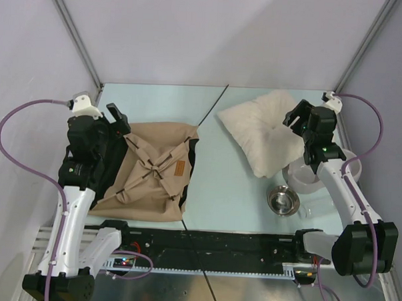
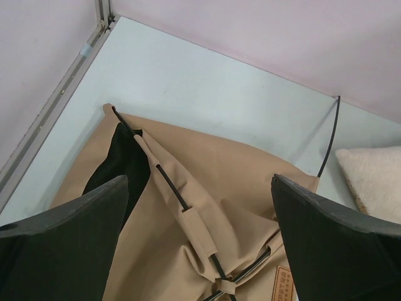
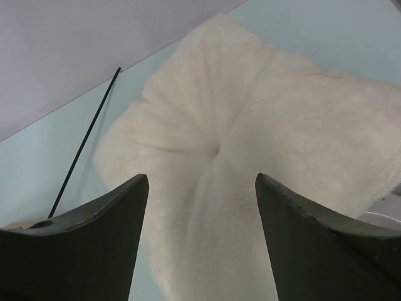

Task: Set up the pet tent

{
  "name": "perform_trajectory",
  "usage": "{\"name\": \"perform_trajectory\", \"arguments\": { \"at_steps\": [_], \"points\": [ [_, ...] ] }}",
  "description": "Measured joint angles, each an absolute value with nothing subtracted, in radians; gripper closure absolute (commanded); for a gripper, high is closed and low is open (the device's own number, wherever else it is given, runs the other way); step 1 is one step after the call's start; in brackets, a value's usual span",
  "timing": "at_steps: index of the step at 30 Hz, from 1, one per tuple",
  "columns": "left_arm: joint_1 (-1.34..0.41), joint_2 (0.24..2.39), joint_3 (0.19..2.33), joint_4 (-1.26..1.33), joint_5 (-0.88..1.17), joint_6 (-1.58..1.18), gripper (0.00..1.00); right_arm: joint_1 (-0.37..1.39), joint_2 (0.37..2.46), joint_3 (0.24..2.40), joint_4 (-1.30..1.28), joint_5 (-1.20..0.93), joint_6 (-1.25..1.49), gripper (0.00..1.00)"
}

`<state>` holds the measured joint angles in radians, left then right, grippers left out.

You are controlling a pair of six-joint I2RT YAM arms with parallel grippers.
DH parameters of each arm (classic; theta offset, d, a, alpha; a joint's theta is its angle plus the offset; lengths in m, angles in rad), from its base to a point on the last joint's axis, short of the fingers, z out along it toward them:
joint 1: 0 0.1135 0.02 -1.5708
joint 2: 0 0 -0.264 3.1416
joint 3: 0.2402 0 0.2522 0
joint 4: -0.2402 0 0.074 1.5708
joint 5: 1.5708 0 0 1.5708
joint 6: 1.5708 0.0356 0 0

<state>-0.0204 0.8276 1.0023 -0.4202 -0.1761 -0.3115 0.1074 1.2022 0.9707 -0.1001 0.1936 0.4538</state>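
The robot's right gripper needs to move from the pillow to the tent (image 1: 153, 172) next, going down onto the tent's far corner nearest the pillow (image 1: 195, 129).
The pet tent (image 1: 153, 172) lies collapsed flat on the left half of the table, tan fabric with thin black poles crossing at its middle and a small brown label (image 1: 178, 169). My left gripper (image 1: 120, 123) hovers open over its far left corner. In the left wrist view the tent (image 2: 238, 169) lies below the open left gripper (image 2: 199, 180), a pole runs through a fabric sleeve (image 2: 195, 226), and dark lining (image 2: 119, 163) shows at the left. One pole (image 2: 330, 135) sticks up from the far corner. My right gripper (image 1: 294, 118) is open above the pillow, holding nothing.
A fluffy cream pillow (image 1: 265, 130) (image 3: 250, 125) lies at the back right, under the right gripper (image 3: 202, 177). A small metal bowl (image 1: 283, 199) and a white bowl (image 1: 305, 176) sit near the right arm. Walls close in on the table's left, back and right.
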Motion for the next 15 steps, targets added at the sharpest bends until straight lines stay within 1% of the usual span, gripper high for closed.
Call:
{"name": "perform_trajectory", "arguments": {
  "at_steps": [5,10,15],
  "points": [
    [-0.020,0.827,1.002,-0.420,-0.177,-0.326,0.00,0.109,1.199,0.971,-0.109,0.195,0.455,0.15],
    [-0.020,0.825,1.002,-0.420,-0.163,-0.332,0.00,0.109,1.189,0.971,-0.127,0.193,0.452,0.14],
    [-0.020,0.840,0.989,-0.413,-0.045,-0.336,0.00,0.117,1.185,0.971,-0.137,0.122,0.433,0.11]
  ]
}}
